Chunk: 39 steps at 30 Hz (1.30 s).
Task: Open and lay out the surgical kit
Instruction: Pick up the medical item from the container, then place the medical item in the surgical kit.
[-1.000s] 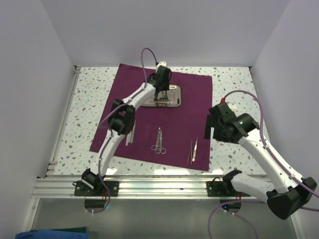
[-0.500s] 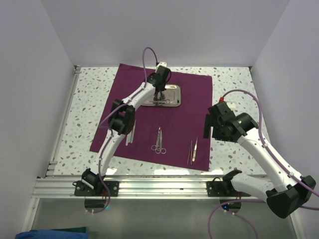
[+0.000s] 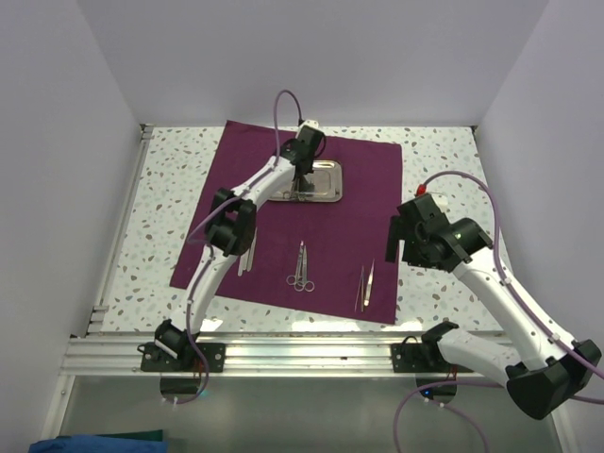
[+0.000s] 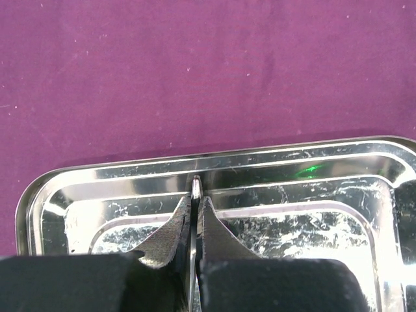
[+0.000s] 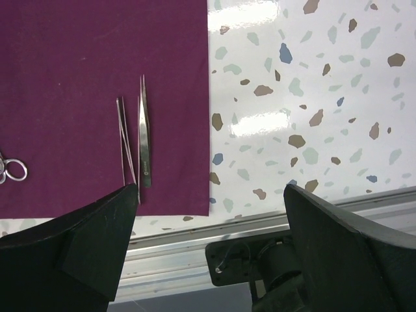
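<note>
The cloth is bare beside the scissors on its near middle, so I will raise my left gripper off the tray (image 3: 326, 181), then go back and down next to them.
The dark purple cloth (image 3: 359, 203) lies spread flat on the table. The small steel tray (image 3: 326, 181) sits on its far middle. My left gripper (image 3: 300, 181) hangs over the tray, shut on a thin silver instrument (image 4: 195, 187) whose tip sticks out between the fingers above the tray (image 4: 305, 175). Scissors (image 3: 300, 269) lie on the cloth's near middle and two tweezers (image 3: 365, 286) near its right corner. Other thin instruments (image 3: 248, 255) lie by the left arm. My right gripper (image 3: 397, 243) is open and empty above the cloth's right edge. Its view shows the tweezers (image 5: 144, 133) and a scissor ring (image 5: 14, 170).
The speckled table (image 5: 312, 97) shows bare to the right of the cloth (image 5: 97, 58). An aluminium rail (image 3: 311, 351) with both arm bases runs along the near edge. White walls close in the left, right and back sides.
My left gripper has risen slightly over the tray, and the instrument that lay flat in the tray now hangs in its fingers. The right arm has shifted only slightly.
</note>
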Available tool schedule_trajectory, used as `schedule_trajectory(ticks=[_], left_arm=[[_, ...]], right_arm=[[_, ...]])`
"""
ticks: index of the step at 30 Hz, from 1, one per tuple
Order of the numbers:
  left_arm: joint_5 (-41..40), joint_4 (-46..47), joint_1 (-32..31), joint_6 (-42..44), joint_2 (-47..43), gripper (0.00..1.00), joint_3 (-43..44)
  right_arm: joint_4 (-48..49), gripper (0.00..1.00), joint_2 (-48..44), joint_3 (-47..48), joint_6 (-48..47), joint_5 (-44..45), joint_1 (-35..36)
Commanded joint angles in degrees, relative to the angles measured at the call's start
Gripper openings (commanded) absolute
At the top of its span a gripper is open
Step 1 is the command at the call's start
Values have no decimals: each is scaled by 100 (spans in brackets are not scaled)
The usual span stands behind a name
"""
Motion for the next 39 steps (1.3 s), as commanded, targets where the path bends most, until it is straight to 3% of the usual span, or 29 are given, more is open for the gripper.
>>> schedule_trajectory(ticks=[1,14,20,23,29,33,39], left_arm=[[301,-1206,55,151,62,0,-337],[583,-565,187,124,-1266,0,120],[653,-635,179,-147,-1854,0,-160],[645,-617,91,-350,-2434,0,-941],[196,15,-637,-675,-4146,0,-3892],[135,480,-1192,-1474,-4948,0,-5763],[179,877,-1790,-2354,-5328,0,-6779]], right_arm=[[157,98,-180,-61,-35,-93,-25],[263,98,-286,-35,-18,-243,-25],[315,98,-330,-43,-9,-304,-17],[315,98,-383,-61,-18,-330,-26],[377,98,-400,-166,-141,-462,-17],[438,98,-374,-245,-281,-638,-17],[500,98,-356,-246,-466,-788,-17]])
